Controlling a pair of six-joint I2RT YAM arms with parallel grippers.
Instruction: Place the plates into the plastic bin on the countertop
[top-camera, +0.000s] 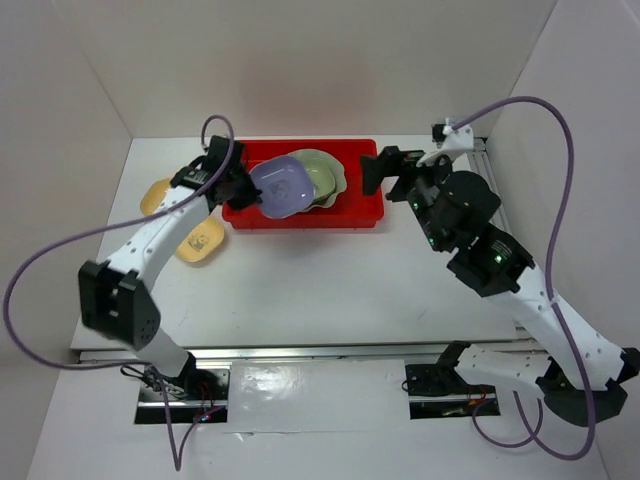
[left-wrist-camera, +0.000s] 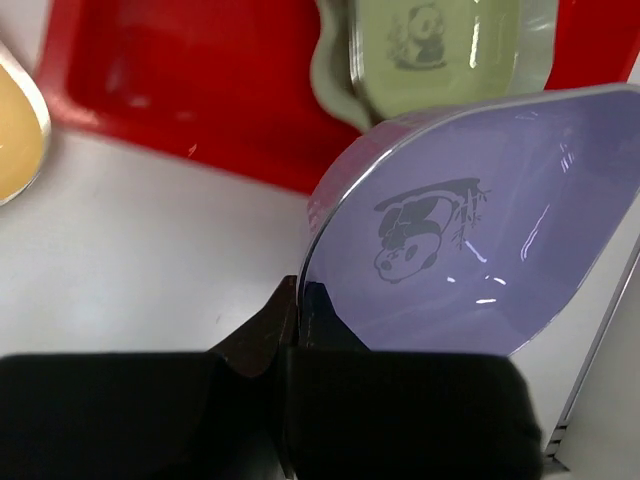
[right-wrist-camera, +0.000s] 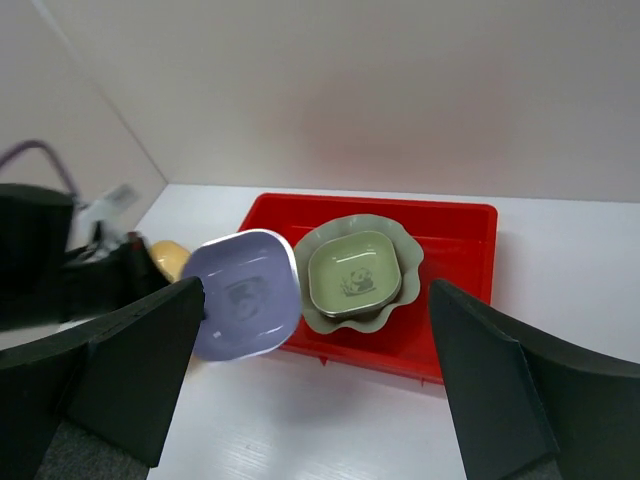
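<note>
The robot should move its left gripper toward the scalloped dish and lower the lavender plate into the olive green dish (top-camera: 320, 177) (left-wrist-camera: 438, 46), as the dish's squarish open hollow matches the shape of the plate.
My left gripper (top-camera: 241, 190) is shut on the rim of the lavender plate (top-camera: 283, 186), holding it tilted over the left front part of the red plastic bin (top-camera: 360, 205). In the left wrist view both fingertips pinch the edge of the lavender plate (left-wrist-camera: 470, 230) at the gripper (left-wrist-camera: 298, 300). The pale green scalloped dish (top-camera: 340, 165) lies in the bin with an olive green dish (top-camera: 318, 182) inside it. Two yellow plates (top-camera: 157, 196) (top-camera: 200, 241) lie on the countertop (top-camera: 330, 290) left of the bin. My right gripper (top-camera: 374, 170) is open and empty at the bin's right end.
White walls enclose the countertop on the left, back and right. The right wrist view shows the bin (right-wrist-camera: 460, 300), the scalloped dish (right-wrist-camera: 400, 250), the olive dish (right-wrist-camera: 355, 270), the lavender plate (right-wrist-camera: 240, 295) and one yellow plate (right-wrist-camera: 170, 258) between the spread fingers (right-wrist-camera: 130, 350).
</note>
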